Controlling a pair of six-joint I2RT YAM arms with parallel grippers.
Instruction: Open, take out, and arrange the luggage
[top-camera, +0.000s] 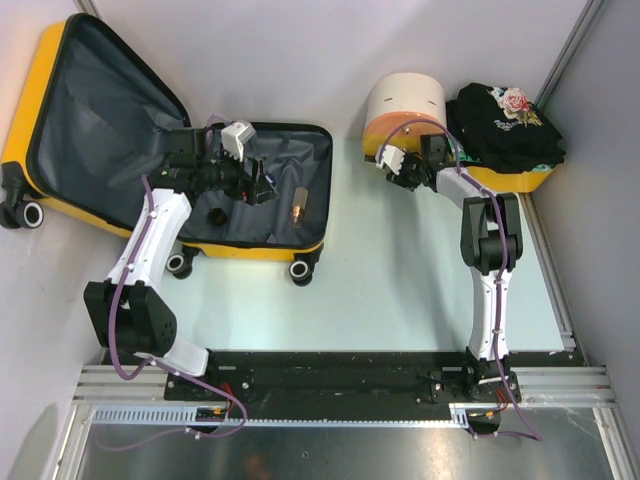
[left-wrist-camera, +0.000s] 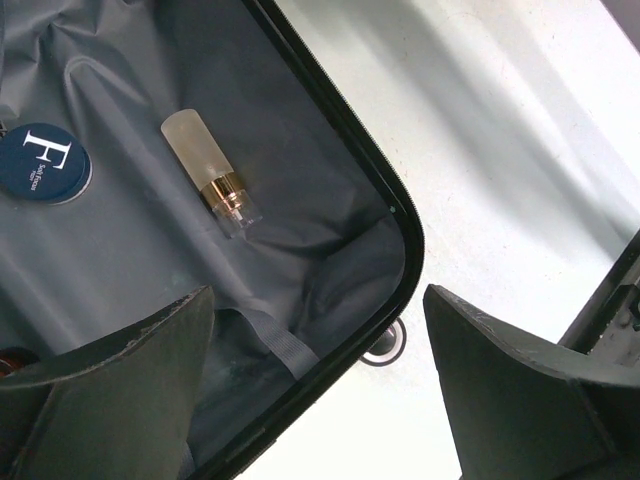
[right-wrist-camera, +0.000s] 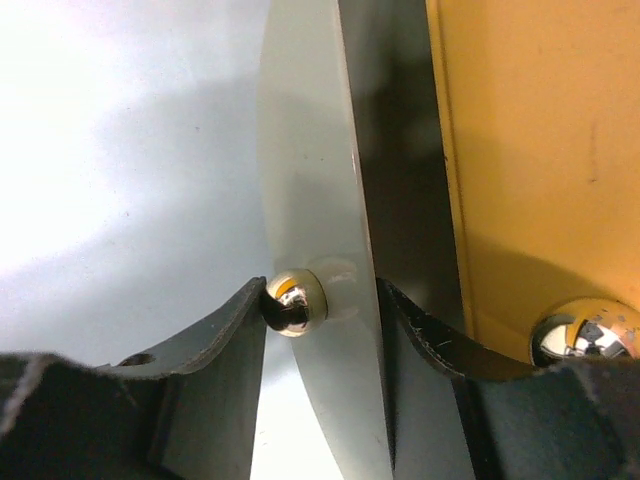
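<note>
The barely open cream drawer front will next be pulled back toward my base by my right gripper, which will then release it.
The luggage (top-camera: 100, 110) lies open on the left, yellow shell with dark grey lining; its black rim (left-wrist-camera: 370, 170) crosses the left wrist view. Inside lie a frosted perfume bottle (left-wrist-camera: 210, 170), small in the top view (top-camera: 298, 203), and a round dark-blue tin (left-wrist-camera: 42, 162) marked "H". My left gripper (left-wrist-camera: 318, 295) hangs open over the lower half's right corner, holding nothing; from above it (top-camera: 262, 188) sits left of the bottle. My right gripper (right-wrist-camera: 322, 300) is shut on a cream drawer front (right-wrist-camera: 320, 150), one finger against its chrome knob (right-wrist-camera: 293, 302), the other behind the panel.
A cream-and-orange drawer cabinet (top-camera: 403, 100) stands at the back right, with my right gripper (top-camera: 392, 165) at its front. Beside it a yellow bin (top-camera: 520, 180) holds a black garment (top-camera: 505, 125) with a flower print. A second chrome knob (right-wrist-camera: 585, 330) sits on the orange face (right-wrist-camera: 540, 150).
</note>
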